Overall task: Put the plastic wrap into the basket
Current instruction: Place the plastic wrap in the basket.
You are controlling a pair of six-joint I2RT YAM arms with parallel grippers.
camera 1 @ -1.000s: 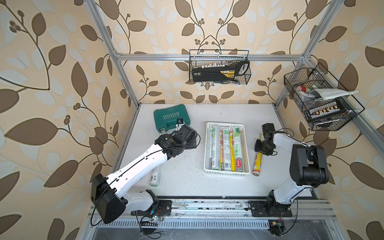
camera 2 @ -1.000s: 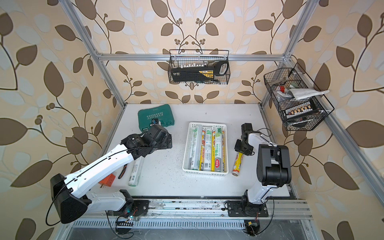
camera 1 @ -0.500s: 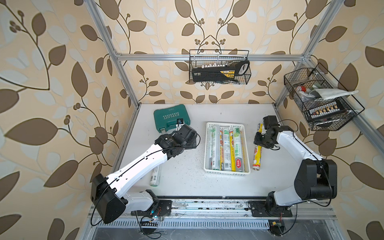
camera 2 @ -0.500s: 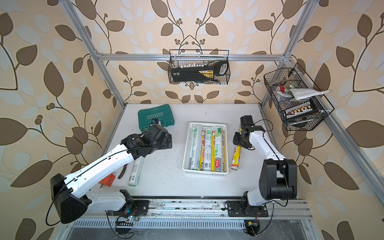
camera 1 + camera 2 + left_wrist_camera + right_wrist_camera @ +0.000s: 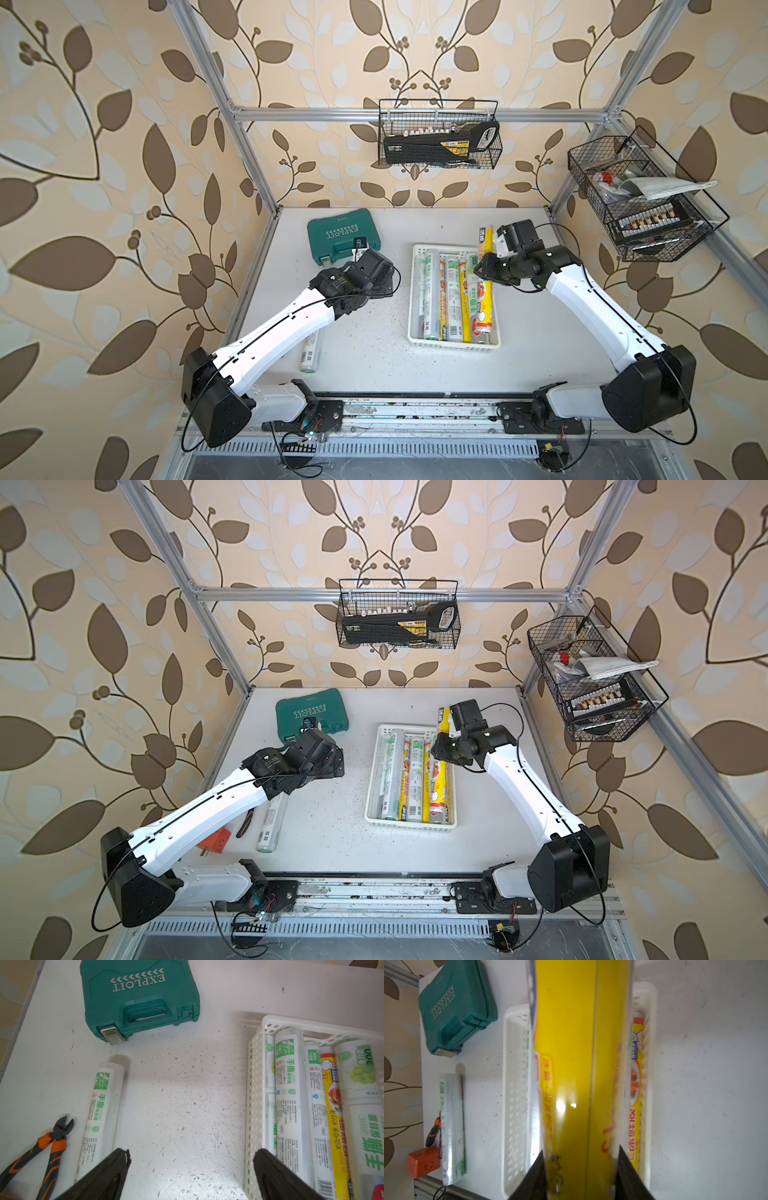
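Note:
My right gripper shifts toward my left gripper over the dip below next, then descends and releases my roll. There a slim yellow roll (image 5: 464, 308) lies low between whiter neighbours.
My right gripper (image 5: 580, 1149) is shut on a yellow-labelled roll of plastic wrap (image 5: 571, 1053). In both top views this roll (image 5: 484, 299) (image 5: 439, 779) hangs lengthwise over the right side of the white lattice basket (image 5: 453, 348) (image 5: 409, 827), its far end poking past the far rim. Several more rolls (image 5: 432, 299) (image 5: 291, 1095) lie side by side inside the basket. One silvery-white roll (image 5: 311, 353) (image 5: 99, 1113) lies on the table, partly under my left arm. My left gripper (image 5: 191, 1153) is open and empty, hovering over bare table between that roll and the basket.
A green tool case (image 5: 343, 235) (image 5: 137, 995) sits at the back left. Orange-handled pliers (image 5: 47, 1147) and an orange block (image 5: 216, 841) lie beside the loose roll. Black wire baskets hang on the back wall (image 5: 438, 139) and the right wall (image 5: 636, 203).
My right arm lifted the yellow roll off the table to the right of the basket and carried it leftward over the basket. The left arm stayed still.

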